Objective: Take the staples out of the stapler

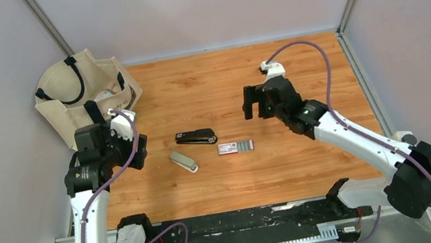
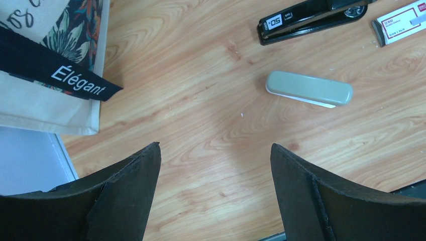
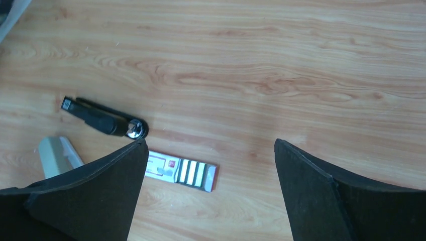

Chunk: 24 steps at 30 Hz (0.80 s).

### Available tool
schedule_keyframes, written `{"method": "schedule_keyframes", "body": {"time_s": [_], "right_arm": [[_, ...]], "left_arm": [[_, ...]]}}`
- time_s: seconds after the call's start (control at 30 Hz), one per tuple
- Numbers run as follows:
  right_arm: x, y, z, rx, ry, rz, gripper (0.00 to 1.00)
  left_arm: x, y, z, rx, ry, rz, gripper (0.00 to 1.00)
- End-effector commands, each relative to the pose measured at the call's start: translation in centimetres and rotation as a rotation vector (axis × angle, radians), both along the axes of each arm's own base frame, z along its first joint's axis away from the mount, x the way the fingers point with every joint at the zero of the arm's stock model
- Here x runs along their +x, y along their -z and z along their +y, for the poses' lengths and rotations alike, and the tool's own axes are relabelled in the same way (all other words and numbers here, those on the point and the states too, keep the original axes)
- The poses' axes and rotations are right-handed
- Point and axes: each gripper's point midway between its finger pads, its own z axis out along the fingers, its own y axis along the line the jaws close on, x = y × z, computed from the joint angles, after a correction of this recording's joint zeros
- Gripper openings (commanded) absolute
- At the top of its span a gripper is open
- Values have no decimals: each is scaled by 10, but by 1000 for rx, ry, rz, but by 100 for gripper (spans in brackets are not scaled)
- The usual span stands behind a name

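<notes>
My right gripper swings left in the top view next, then descends and turns to straddle the near half of the oblong object, which lies slanted below.
The black stapler [image 1: 196, 137] lies closed on the wooden table, near its middle. It also shows in the left wrist view [image 2: 311, 17] and in the right wrist view [image 3: 103, 120]. No loose staples show; any inside the stapler are hidden. My left gripper [image 1: 138, 148] is open and empty, above the table to the left of the stapler, and its jaws [image 2: 215, 146] stand wide apart over bare wood. My right gripper [image 1: 255, 102] is open and empty, above the table to the right of and behind the stapler, with its jaws [image 3: 210, 141] wide apart.
A pale grey-beige oblong object [image 1: 183, 161] lies just in front of the stapler. A small flat box with a red-and-white label [image 1: 235, 147] lies to its right, its tray slid out with pale strips inside [image 3: 196, 172]. A beige tote bag [image 1: 84, 91] stands at the back left.
</notes>
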Motion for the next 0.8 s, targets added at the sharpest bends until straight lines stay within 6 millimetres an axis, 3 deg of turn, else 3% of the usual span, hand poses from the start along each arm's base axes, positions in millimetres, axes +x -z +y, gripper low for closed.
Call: {"method": "schedule_keyframes", "body": {"time_s": [0.0,0.1,0.13,0.2,0.23,0.27,0.3,0.33,0.4,0.43,0.53,0.57,0.63,0.77], "right_arm": [[-9,-9,29,-73,-68,-47,100],[-17,13,48,-67,-95,47,100],[-14,5,56,-60,-99,45,100],[-26,13,73,-171,-150,53,100],[-23,2,78,-222,-131,-2,100],[-37,2,99,-261,-204,-21,100],[-41,3,107,-300,-248,-30,100],[-45,16,119,-339,-290,-9,100],[-56,12,143,-368,-379,-24,100],[-62,24,156,-379,-439,3,100],[-81,25,189,-334,-608,38,99],[-85,35,197,-338,-651,64,99],[-89,34,210,-318,-709,73,96],[-88,46,223,-330,-736,99,93]], "left_arm": [[-2,-13,-6,-25,24,-22,88],[-2,-12,-5,-32,-3,-26,89],[-2,-12,-4,-31,-8,-25,89],[-1,-12,0,-16,-28,-27,89],[-1,-11,1,-13,-31,-24,89],[-2,-11,2,-13,-39,-24,89],[-2,-10,3,-13,-44,-22,89],[-2,-10,3,-15,-46,-22,89],[-2,-10,5,-30,-71,-14,89],[-3,-10,5,-38,-80,-11,89],[-2,-9,12,-79,-131,0,89],[-1,-13,11,-119,-141,-8,89],[2,-16,24,-172,-202,-17,89],[-3,-7,25,-182,-169,52,89]]}}
